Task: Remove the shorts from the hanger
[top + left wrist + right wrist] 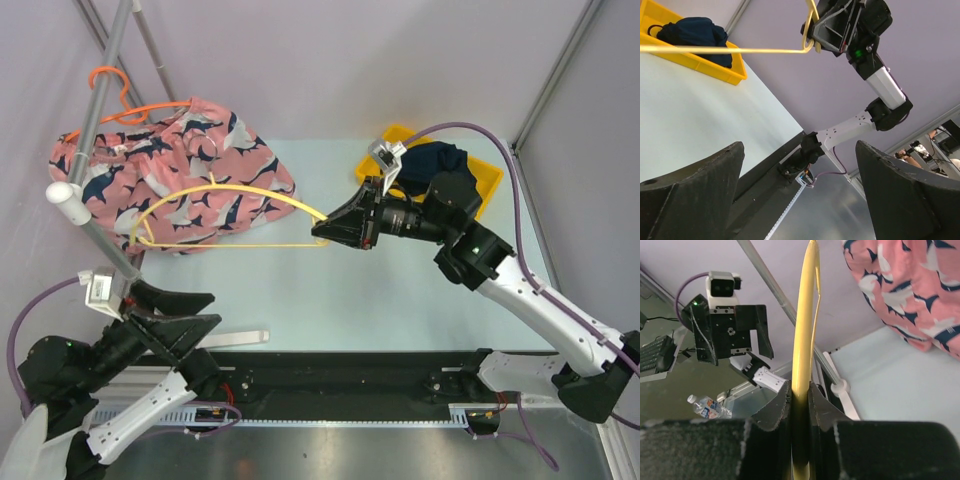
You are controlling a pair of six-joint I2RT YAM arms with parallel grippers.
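Observation:
Next, my right gripper moves the bare hanger (240, 187) across to its left in the top view onto the rack pole's end with the cap (78, 178) and releases.
The pink shark-print shorts (170, 175) bunch at the table's far left under an orange hanger (135, 110) on the rack. Across their near side lies a bare yellow hanger (240, 187); my right gripper (322, 232) is shut on its right tip, and the right wrist view shows the yellow hanger (802, 340) pinched between the jaws of the right gripper (799, 395). The pink shorts (910, 285) show beyond it there. The navy shorts (445, 160) lie in a yellow bin (490, 175). My left gripper (205, 310) stands open and empty near the front left, well apart from both.
A grey rack pole (100, 90) with a white end cap (65, 200) slants over the far left corner. The left wrist view shows the yellow bin (715, 67), the navy shorts (690, 32) and the left gripper (800, 165) wide apart. A small white piece (240, 337) lies by the front rail.

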